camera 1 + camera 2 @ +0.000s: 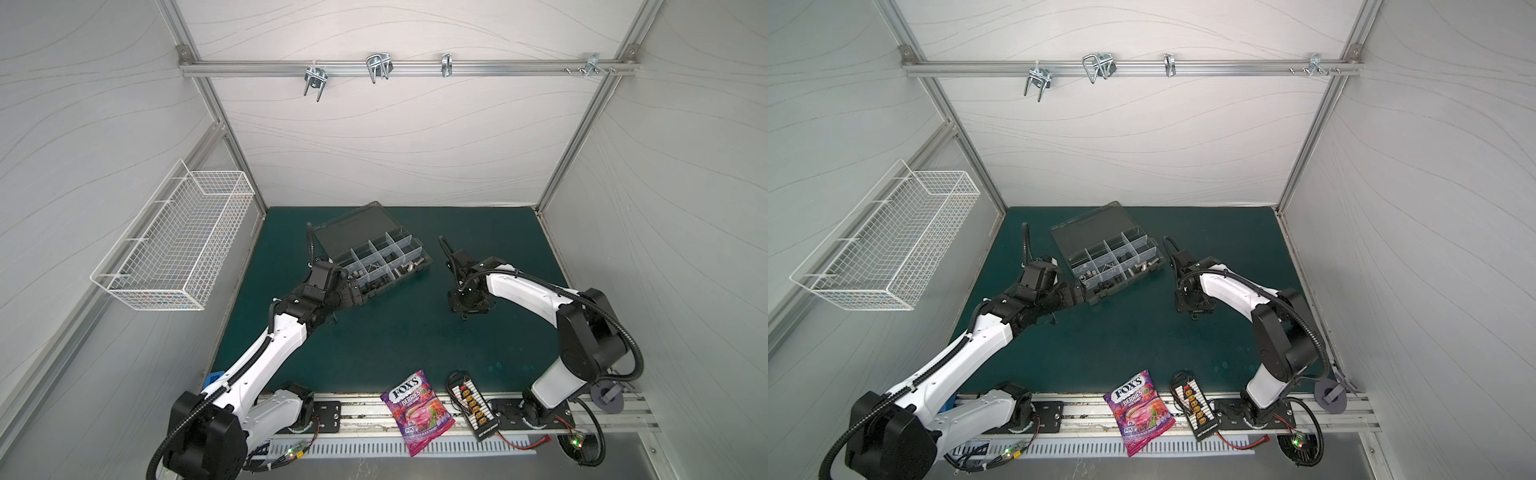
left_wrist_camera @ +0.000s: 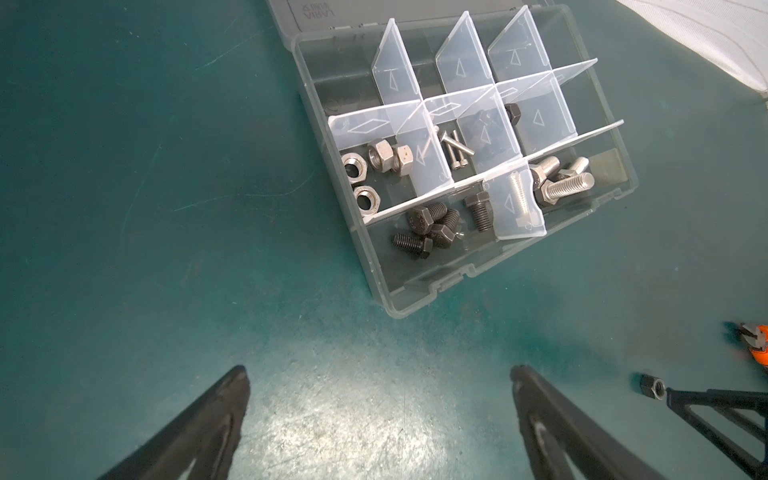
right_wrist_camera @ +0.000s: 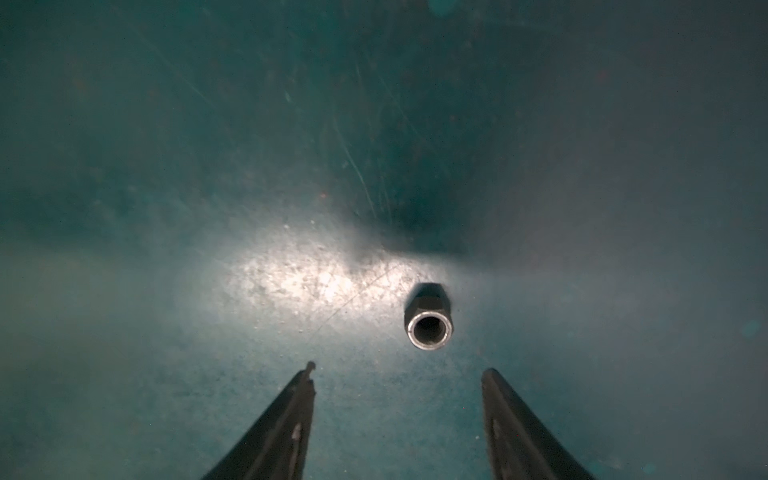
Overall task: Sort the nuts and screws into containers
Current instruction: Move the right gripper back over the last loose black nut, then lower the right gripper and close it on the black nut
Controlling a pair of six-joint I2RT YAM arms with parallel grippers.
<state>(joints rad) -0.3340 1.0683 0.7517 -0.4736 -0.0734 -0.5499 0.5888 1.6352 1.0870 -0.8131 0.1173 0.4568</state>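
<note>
My right gripper lowers next until its fingers straddle the loose black nut [image 3: 429,314] and closes there, since the nut still lies just beyond the open fingers.
The smoky-grey organizer box [image 1: 427,262] [image 2: 376,274] lies with its lid open at the back middle of the green mat. Its containers hold silver nuts [image 2: 376,164], thin silver screws [image 2: 455,151], a black nut [image 2: 513,112], black bolts [image 2: 428,228] and silver bolts [image 2: 561,183]. My left gripper [image 2: 380,374] [image 1: 360,291] is open and empty at the box's near left corner. One loose black nut [image 3: 430,324] [image 1: 465,316] [image 2: 650,386] lies on the mat. My right gripper [image 3: 397,370] [image 1: 468,305] hangs open just short of it, not touching it.
A white wire basket [image 1: 174,245] hangs on the left wall. At the front edge lie a purple candy bag [image 1: 417,411] and a yellow-plug connector board [image 1: 473,405]. Metal hooks [image 1: 378,66] hang from the back rail.
</note>
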